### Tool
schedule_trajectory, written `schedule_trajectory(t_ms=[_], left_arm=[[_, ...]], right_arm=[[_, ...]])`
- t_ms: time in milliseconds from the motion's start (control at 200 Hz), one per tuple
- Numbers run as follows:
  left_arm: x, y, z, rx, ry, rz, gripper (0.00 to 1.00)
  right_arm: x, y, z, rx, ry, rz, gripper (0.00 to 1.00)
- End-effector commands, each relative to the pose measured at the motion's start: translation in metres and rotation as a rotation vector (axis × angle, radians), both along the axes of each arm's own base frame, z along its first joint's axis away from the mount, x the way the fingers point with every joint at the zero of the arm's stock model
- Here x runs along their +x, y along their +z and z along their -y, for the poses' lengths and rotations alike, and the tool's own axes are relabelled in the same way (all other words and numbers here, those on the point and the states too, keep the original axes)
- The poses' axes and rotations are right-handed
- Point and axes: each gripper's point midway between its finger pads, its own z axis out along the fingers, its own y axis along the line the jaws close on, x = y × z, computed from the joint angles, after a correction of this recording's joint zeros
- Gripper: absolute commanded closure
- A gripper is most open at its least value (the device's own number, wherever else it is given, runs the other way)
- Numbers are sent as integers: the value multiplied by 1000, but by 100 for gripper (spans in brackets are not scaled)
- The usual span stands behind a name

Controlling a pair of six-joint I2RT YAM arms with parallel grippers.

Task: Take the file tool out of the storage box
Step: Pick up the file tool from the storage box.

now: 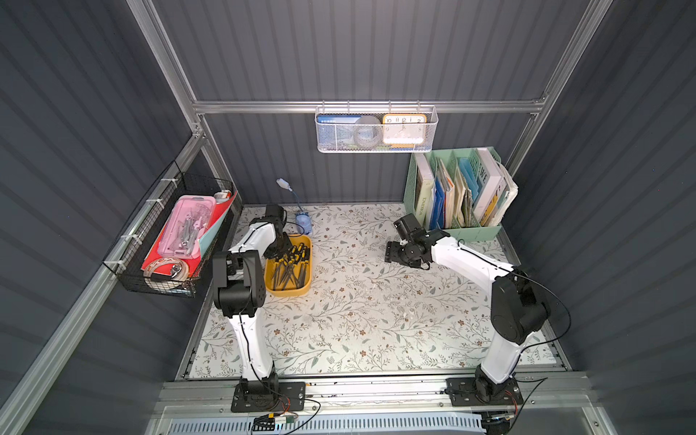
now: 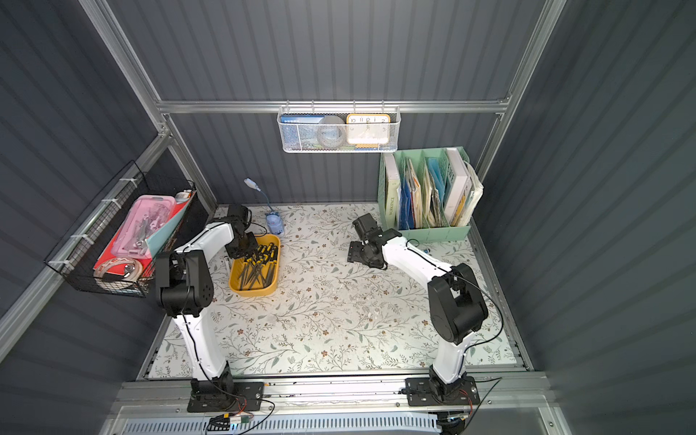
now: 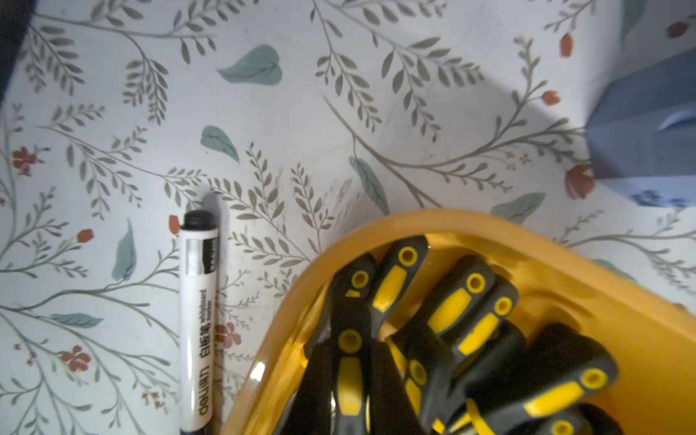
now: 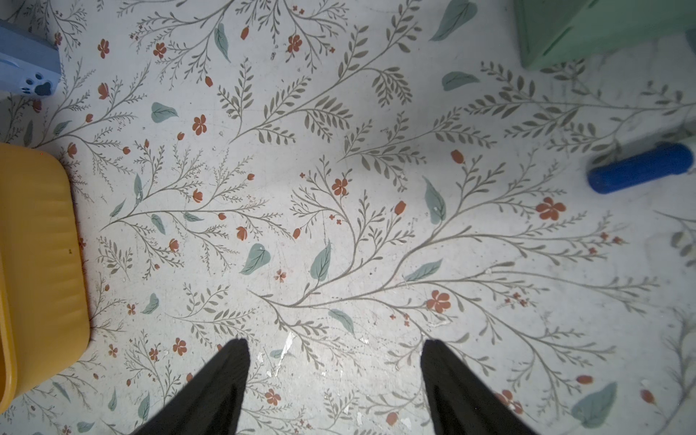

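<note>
My left gripper should go up over the storage box's rim and then down to let go of the file tool, because bare mat lies past the box toward my right gripper.
The mustard-yellow storage box sits on the floral mat at the left, holding several file tools with black-and-yellow handles. My left gripper reaches down into the box's far end. In the left wrist view the box rim curves round the handles, and the left gripper has its two black fingers pressed on either side of one file tool's handle. My right gripper hovers open over bare mat, holding nothing. The box's side shows beside it.
A white whiteboard marker lies on the mat beside the box. A blue lamp base stands behind the box. The mint-green file organiser fills the back right corner. A black wire basket hangs left. A blue pen lies near the organiser.
</note>
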Motion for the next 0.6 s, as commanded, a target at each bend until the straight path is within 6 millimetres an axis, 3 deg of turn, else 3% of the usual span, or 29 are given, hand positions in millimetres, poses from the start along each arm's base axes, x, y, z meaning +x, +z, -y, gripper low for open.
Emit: schedule_trajectory(t_ms=[0,80,160,300,425,595], left_arm=[[3,56,3,14,-46,56,100],[7,80,17,-5,-104,93,100],[8,92,40,-23,-162,95,100],[11,101,104,-65,-273,123,100],[10,87,155,-115,-323,149,100],[8,56,185,-115,-339,140,100]], right_arm=[[1,4,4,-12,-11,11,23],[3,4,3,-7,-14,16,23],[3,6,3,-2,-22,19,22],[2,6,6,-3,-35,21,23],[-1,6,9,-4,-42,23,23],[-3,3,10,-9,-40,14,23]])
